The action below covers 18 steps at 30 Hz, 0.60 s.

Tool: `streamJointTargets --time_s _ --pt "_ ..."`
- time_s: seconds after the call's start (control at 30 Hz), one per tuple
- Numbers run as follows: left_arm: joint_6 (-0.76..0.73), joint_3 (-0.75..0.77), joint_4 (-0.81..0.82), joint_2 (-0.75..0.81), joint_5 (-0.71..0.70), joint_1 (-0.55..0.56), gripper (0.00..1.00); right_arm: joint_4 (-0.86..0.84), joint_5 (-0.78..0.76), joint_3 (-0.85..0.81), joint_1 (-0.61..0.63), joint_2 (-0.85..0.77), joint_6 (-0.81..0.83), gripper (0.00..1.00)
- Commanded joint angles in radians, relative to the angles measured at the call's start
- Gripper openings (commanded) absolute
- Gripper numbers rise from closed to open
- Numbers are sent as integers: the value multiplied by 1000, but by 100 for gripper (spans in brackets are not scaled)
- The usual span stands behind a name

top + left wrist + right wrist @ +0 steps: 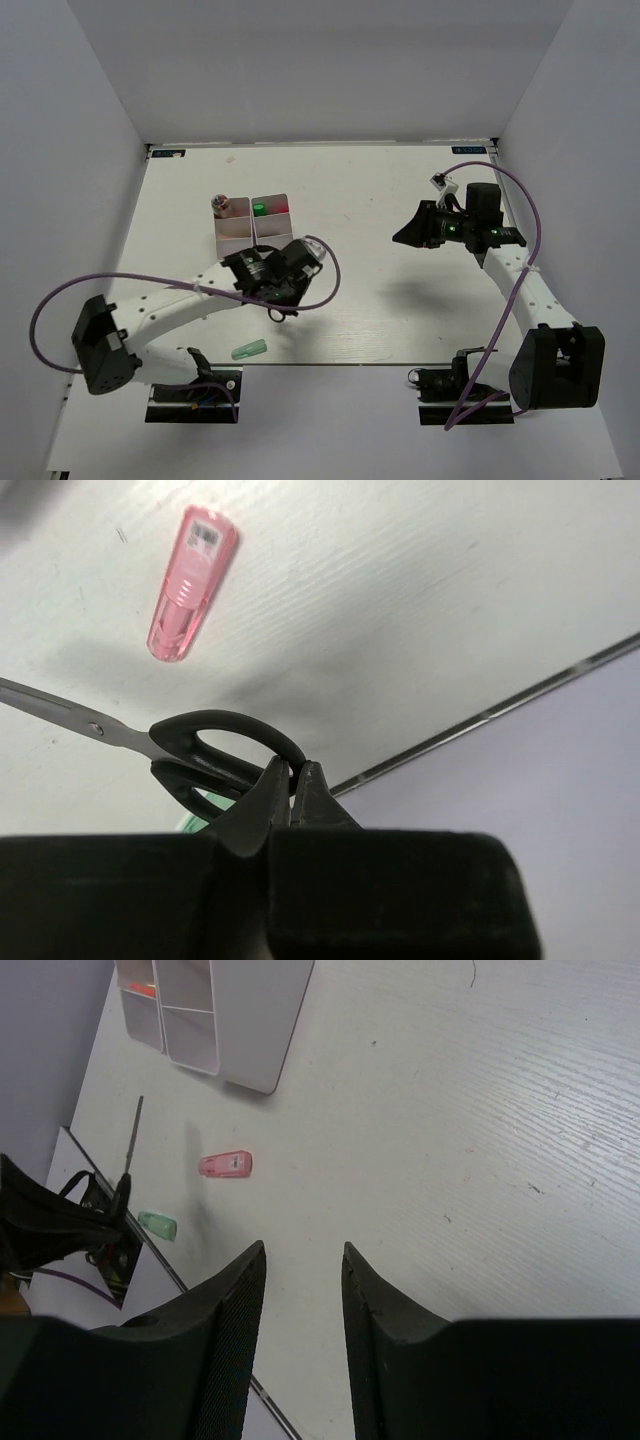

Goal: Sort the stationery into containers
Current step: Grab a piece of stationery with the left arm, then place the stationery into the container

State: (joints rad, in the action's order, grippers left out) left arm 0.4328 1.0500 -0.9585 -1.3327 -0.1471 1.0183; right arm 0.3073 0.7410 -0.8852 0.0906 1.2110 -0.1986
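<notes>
I will next swing my left gripper outward and to the left in the top view, turning the scissors' blade over a front section of the containers, as the scissors hang short of them.
My left gripper (pixel 293 772) is shut on the ring of the black-handled scissors (pixel 200 750), whose blade points left over the table. A pink highlighter (pixel 192 580) lies flat on the table beyond them, untouched. In the top view the left gripper (pixel 280 300) sits just in front of the white containers (pixel 236 232), and a pale green marker (pixel 250 349) lies near the front edge. My right gripper (pixel 303 1250) hangs open and empty over bare table at the right. From there I see the containers (pixel 250 1020), the pink highlighter (pixel 226 1165), the green marker (pixel 158 1225) and the scissors (pixel 130 1145).
Green and red items show in the containers' back compartments (pixel 268 207), and a small grey object (pixel 220 205) stands at their far left corner. The table's front edge (pixel 500 712) runs close to the left gripper. Purple cables loop off both arms.
</notes>
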Motion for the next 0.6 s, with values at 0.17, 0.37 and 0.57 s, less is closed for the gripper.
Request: streamJointTargets --time_s 0.17,0.37,0.57 --pt "81 110 47 231 185 -196 1 -40 27 3 -8 -11 -18 40" --pt "191 58 197 312 436 -516 1 -45 24 5 -9 -8 -22 40" --pt "427 -59 475 340 627 -786 1 -47 24 5 -9 -8 -19 40"
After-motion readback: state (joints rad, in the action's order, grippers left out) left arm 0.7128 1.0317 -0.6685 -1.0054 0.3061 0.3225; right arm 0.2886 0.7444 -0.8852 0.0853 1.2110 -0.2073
